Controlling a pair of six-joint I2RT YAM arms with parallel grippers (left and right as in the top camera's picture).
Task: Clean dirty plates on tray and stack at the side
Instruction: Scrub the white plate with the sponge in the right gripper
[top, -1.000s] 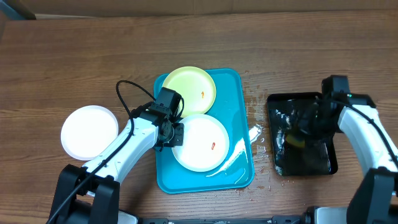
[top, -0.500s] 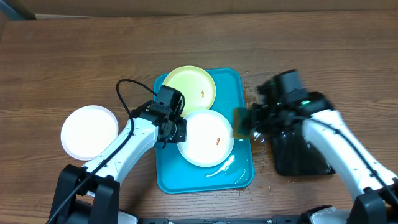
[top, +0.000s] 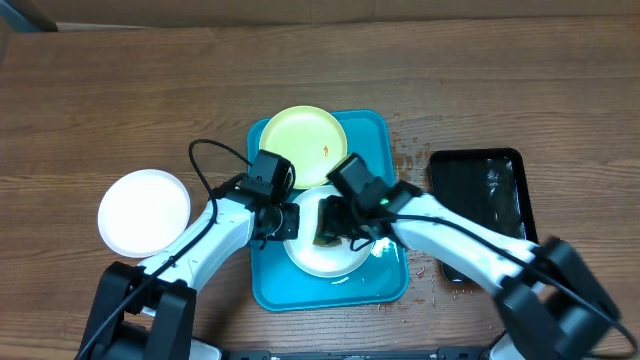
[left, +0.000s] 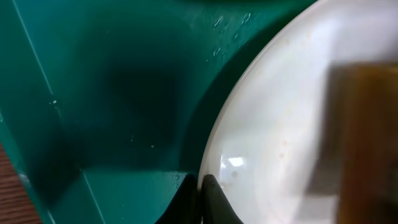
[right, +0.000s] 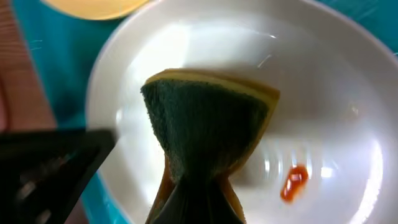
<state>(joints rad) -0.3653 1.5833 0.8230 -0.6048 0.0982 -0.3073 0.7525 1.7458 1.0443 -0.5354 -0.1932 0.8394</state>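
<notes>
The remaining smear will be wiped by my right gripper next. Then my right gripper will carry the sponge to the right in the overhead view, onto the black tray (top: 478, 182), and let go of it.
The turquoise tray (top: 375, 135) holds a pale yellow-green plate (top: 303, 145) with a small orange smear and a white plate (top: 315, 257). My left gripper (top: 287, 222) is shut on the white plate's left rim (left: 211, 155); its fingertips (left: 200, 186) pinch that edge. My right gripper (top: 342, 226) is shut on a yellow sponge with a green scrub face (right: 208, 130), which is held over the white plate (right: 336, 106). An orange-red smear (right: 294, 182) lies just right of the sponge. A second white plate (top: 144, 211) sits on the table at the left.
A black tray (top: 480, 195) with a wet sheen lies to the right of the turquoise tray. Water drops spot the wood between the two trays. A black cable loops above my left arm.
My right arm has swung left from the black tray, carrying the sponge over the white plate. The white plate has shifted slightly in my left gripper.
</notes>
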